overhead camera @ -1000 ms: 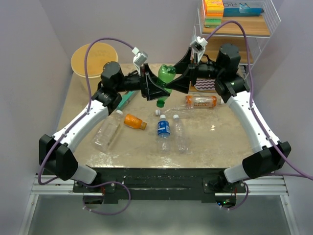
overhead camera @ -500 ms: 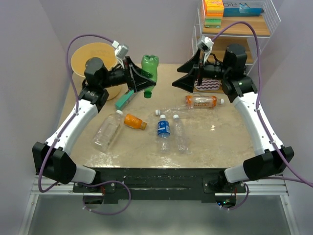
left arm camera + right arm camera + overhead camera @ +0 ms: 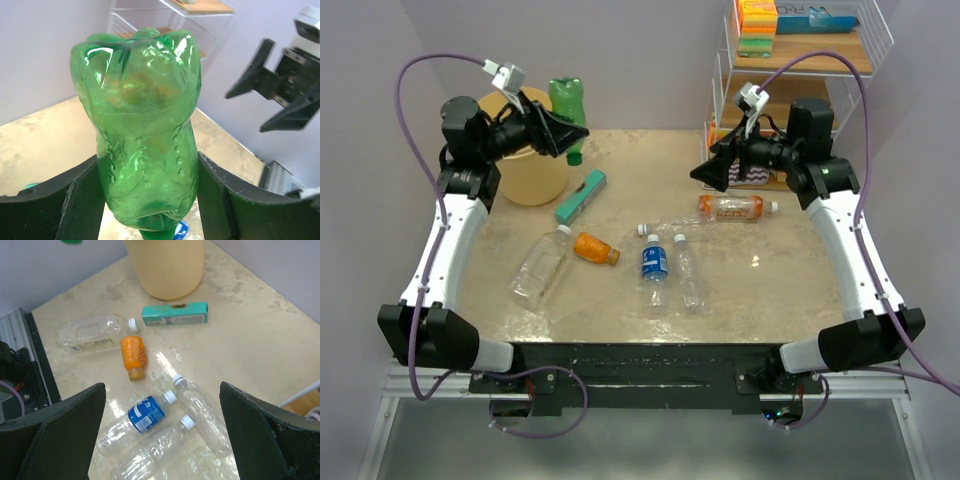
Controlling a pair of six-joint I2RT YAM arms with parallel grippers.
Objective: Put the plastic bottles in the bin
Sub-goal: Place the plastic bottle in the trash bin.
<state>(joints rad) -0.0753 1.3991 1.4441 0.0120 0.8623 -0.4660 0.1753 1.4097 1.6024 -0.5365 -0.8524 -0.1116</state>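
I need to swing my left gripper to the left in the top view over the bin's opening (image 3: 535, 98) and let go of the green bottle, because it hangs past the rim of the bin.
My left gripper (image 3: 570, 135) is shut on an upside-down green bottle (image 3: 566, 105), held in the air at the bin's right rim; in the left wrist view the green bottle (image 3: 145, 125) fills the space between the fingers. The tan bin (image 3: 530, 175) stands at the back left, partly behind that arm. On the table lie a large clear bottle (image 3: 540, 268), a small orange bottle (image 3: 595, 247), a blue-labelled bottle (image 3: 654, 262), a clear bottle (image 3: 688, 275) and an orange-labelled bottle (image 3: 732, 207). My right gripper (image 3: 705, 172) hangs open and empty above the back right.
A teal box (image 3: 581, 195) lies just right of the bin. A white wire shelf rack (image 3: 800, 60) stands at the back right corner. The right wrist view looks down on the bin (image 3: 167, 267), the teal box (image 3: 175, 314) and the blue-labelled bottle (image 3: 145, 415).
My left arm swung left and back with the green bottle, from the table's middle to beside the bin. My right gripper drew back to the right, still open.
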